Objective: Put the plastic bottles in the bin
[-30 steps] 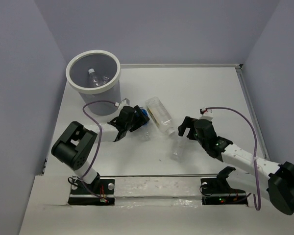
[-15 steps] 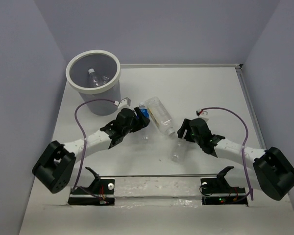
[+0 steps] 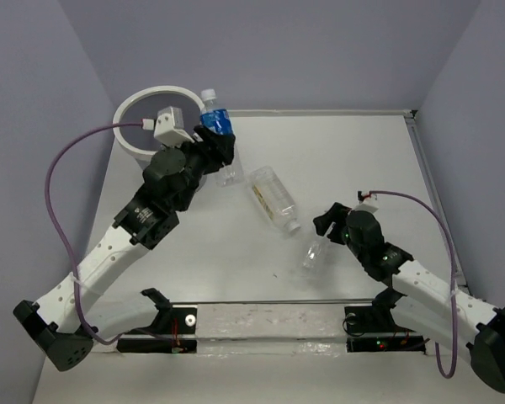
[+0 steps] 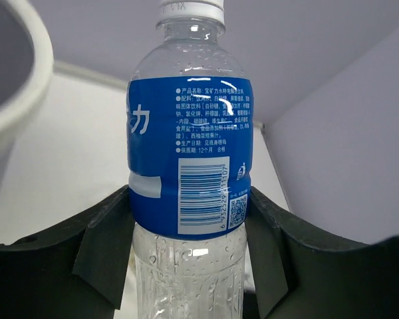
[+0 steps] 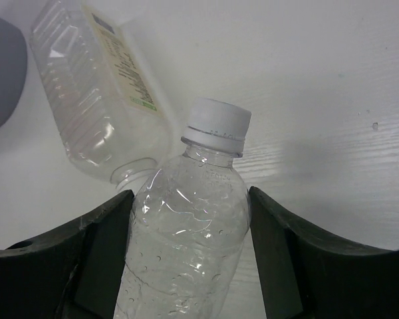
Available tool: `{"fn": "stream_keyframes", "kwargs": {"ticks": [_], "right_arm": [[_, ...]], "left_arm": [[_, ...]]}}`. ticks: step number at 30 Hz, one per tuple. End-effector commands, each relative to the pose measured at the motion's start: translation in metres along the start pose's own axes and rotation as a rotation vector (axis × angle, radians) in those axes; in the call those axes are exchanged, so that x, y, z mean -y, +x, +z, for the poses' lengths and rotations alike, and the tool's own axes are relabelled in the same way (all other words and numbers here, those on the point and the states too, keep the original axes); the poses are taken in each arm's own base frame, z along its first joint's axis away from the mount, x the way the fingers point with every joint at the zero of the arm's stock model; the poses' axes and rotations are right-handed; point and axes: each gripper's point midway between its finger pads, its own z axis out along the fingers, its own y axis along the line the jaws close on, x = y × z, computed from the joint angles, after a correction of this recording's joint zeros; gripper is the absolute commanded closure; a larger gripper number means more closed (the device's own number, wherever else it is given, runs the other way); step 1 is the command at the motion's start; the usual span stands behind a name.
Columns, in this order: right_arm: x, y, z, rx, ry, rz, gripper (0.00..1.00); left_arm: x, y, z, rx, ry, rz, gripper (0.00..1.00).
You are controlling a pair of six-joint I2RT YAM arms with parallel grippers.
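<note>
The left gripper carries the bottle left in the top view over the bin's opening (image 3: 151,106) (image 4: 3,53) next and releases it, since it is still outside the bin's rim.
My left gripper (image 3: 218,145) is shut on a blue-labelled plastic bottle (image 3: 215,123), held upright in the air just right of the bin (image 3: 164,89). In the left wrist view both fingers press the blue-labelled bottle (image 4: 189,153) at the lower part of its label, and the bin's white rim (image 4: 26,80) shows at the left. My right gripper (image 3: 326,236) is shut on a slim unlabelled bottle (image 3: 314,252) low over the table. Its cap points away from the wrist, and the jaws sit against both sides of the slim bottle (image 5: 186,226). A wider bottle with a yellow label (image 3: 273,198) lies on its side between the arms.
The raised left arm (image 3: 151,210) and its wrist camera cover much of the bin's opening. Purple cables (image 3: 63,168) loop off both arms. Grey walls close the table on three sides. The wide bottle (image 5: 93,86) lies just beyond the right gripper.
The left arm has lifted the blue-labelled bottle off the table and carried it up and back, next to the bin. The right gripper has closed round the slim bottle, which has tilted.
</note>
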Motion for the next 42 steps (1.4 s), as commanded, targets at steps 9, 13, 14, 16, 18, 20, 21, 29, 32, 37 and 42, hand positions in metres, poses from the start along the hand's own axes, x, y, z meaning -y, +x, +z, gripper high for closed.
{"fn": "stream_keyframes", "kwargs": {"ticks": [9,13,14,16,18,20,21,29,32,37,42], "right_arm": [[-0.013,-0.034,-0.041,0.13,-0.125,0.035,0.53],[-0.018,-0.041,-0.045,0.141,-0.142,0.016,0.53],[-0.019,-0.042,-0.046,0.142,-0.147,0.014,0.53],[-0.027,-0.047,-0.048,0.148,-0.174,0.013,0.53],[-0.035,-0.053,-0.051,0.159,-0.203,0.017,0.53],[-0.051,-0.067,-0.056,0.189,-0.256,0.022,0.53],[-0.061,-0.073,-0.057,0.189,-0.28,0.02,0.54],[-0.13,-0.122,-0.054,0.261,-0.414,-0.036,0.54],[-0.162,-0.15,-0.056,0.318,-0.45,-0.083,0.54],[-0.241,-0.196,-0.061,0.412,-0.566,-0.154,0.54],[-0.313,-0.229,-0.055,0.502,-0.652,-0.227,0.54]], "left_arm": [[-0.094,-0.223,0.04,0.529,-0.531,0.209,0.52],[-0.137,-0.24,0.056,0.571,-0.651,0.209,0.5],[-0.147,-0.233,0.062,0.557,-0.674,0.225,0.47],[-0.159,-0.225,0.065,0.556,-0.706,0.232,0.3],[-0.163,-0.219,0.065,0.554,-0.708,0.228,0.13],[-0.161,-0.213,0.063,0.551,-0.675,0.219,0.01],[-0.159,-0.212,0.063,0.55,-0.662,0.216,0.01],[-0.119,-0.187,0.023,0.502,-0.399,0.116,0.01],[-0.106,-0.153,0.0,0.433,-0.265,0.076,0.01],[-0.083,-0.075,-0.032,0.202,-0.019,0.092,0.01],[-0.102,0.011,-0.063,-0.007,0.055,0.07,0.01]]}}
